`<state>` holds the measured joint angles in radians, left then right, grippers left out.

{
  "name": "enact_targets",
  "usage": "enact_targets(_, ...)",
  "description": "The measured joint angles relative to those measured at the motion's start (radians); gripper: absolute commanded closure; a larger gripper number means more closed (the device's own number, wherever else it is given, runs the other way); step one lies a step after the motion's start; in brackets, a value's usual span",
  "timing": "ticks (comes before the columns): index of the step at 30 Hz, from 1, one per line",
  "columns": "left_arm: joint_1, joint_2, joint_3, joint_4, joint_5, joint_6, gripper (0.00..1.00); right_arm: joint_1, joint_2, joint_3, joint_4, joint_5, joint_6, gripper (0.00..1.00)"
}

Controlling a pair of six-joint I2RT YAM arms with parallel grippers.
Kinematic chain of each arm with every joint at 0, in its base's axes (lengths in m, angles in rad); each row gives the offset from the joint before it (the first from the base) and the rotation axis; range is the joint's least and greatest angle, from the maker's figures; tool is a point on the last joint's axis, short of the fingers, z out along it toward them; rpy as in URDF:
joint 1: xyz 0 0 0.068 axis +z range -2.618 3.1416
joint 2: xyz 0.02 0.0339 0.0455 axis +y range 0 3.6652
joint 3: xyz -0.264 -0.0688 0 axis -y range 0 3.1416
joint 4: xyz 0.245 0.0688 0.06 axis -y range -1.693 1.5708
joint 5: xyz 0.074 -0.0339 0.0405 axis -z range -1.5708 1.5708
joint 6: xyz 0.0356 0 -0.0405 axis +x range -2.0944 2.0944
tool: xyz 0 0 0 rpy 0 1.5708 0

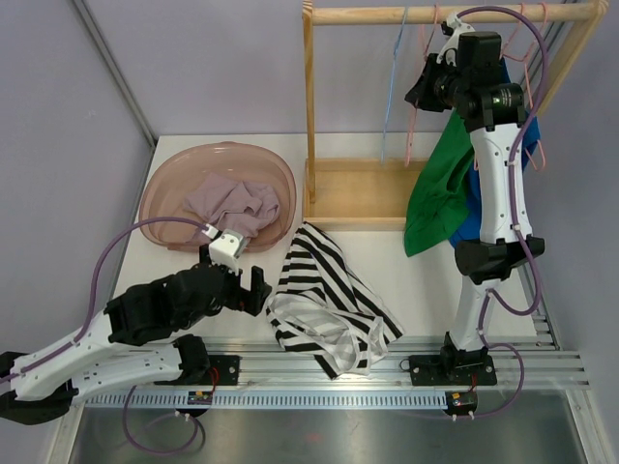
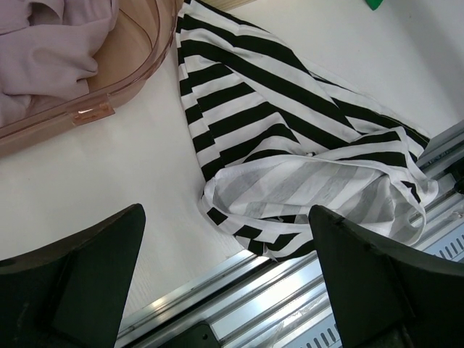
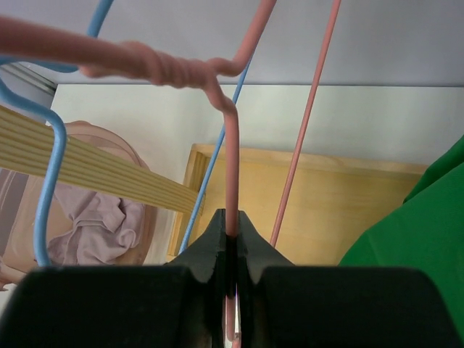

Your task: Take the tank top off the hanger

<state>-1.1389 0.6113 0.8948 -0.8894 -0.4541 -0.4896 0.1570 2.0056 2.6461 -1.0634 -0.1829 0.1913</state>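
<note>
My left gripper should next move down and to the right in the top view onto the tank top's white edge, because the tank top lies bunched there.
The black-and-white striped tank top (image 1: pixel 329 300) lies crumpled on the table at the front centre, off any hanger; it also shows in the left wrist view (image 2: pixel 275 123). My left gripper (image 1: pixel 240 290) is open and empty, well above the table just left of it (image 2: pixel 226 217). My right gripper (image 1: pixel 430 82) is raised at the rack's rail and shut on the wire of a pink hanger (image 3: pixel 230 152), its jaws pinching the wire (image 3: pixel 230 228).
A wooden rack (image 1: pixel 309 97) stands at the back with a blue hanger (image 1: pixel 392 87), a green garment (image 1: pixel 440 188) and a blue one (image 1: pixel 466 217). A pink tub (image 1: pixel 174 188) with mauve cloth (image 1: pixel 232 203) sits back left. A metal rail (image 1: pixel 387 353) runs along the front edge.
</note>
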Motion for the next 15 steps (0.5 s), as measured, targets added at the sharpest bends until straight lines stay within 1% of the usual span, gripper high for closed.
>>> enact_targets(1,0.000,0.003,0.000,0.000,0.000,0.000,0.01,0.000,-0.002,-0.008,0.002,0.000,0.000,0.90)
enact_targets(2,0.000,0.006,0.000,0.000,0.000,0.000,0.01,0.000,-0.004,-0.013,0.002,0.001,0.000,0.86)
enact_targets(3,0.000,0.006,0.000,0.000,0.001,0.000,0.01,0.000,-0.006,-0.016,0.003,0.001,0.001,0.77)
enact_targets(4,0.000,0.004,0.000,0.000,0.001,0.000,0.01,0.000,-0.009,-0.018,0.003,0.001,0.003,0.71)
enact_targets(5,0.000,0.003,0.000,0.000,0.000,0.000,0.01,0.000,-0.014,-0.023,0.003,0.000,0.005,0.60)
enact_targets(6,0.000,0.002,0.000,0.000,0.001,0.000,0.01,0.000,-0.019,-0.028,0.002,-0.001,0.008,0.42)
enact_targets(7,0.000,0.002,0.000,0.000,0.001,0.000,0.01,0.000,-0.026,-0.032,0.000,-0.002,0.011,0.37)
enact_targets(11,0.000,0.002,0.000,0.000,0.000,0.000,0.01,0.000,-0.089,-0.068,-0.007,0.005,0.006,0.31)
enact_targets(12,0.000,0.005,0.000,0.000,0.000,-0.002,0.01,0.000,-0.118,-0.089,-0.008,0.008,0.006,0.23)
enact_targets(13,0.000,0.010,0.000,0.001,0.000,-0.007,0.01,0.000,-0.153,-0.112,-0.010,0.011,0.005,0.07)
enact_targets(14,0.000,0.015,0.000,0.002,0.000,-0.013,0.01,0.000,-0.192,-0.134,-0.013,0.018,0.009,0.01)
enact_targets(15,0.000,0.024,0.000,0.006,0.001,-0.020,0.01,0.000,-0.240,-0.171,-0.010,0.025,0.002,0.01)
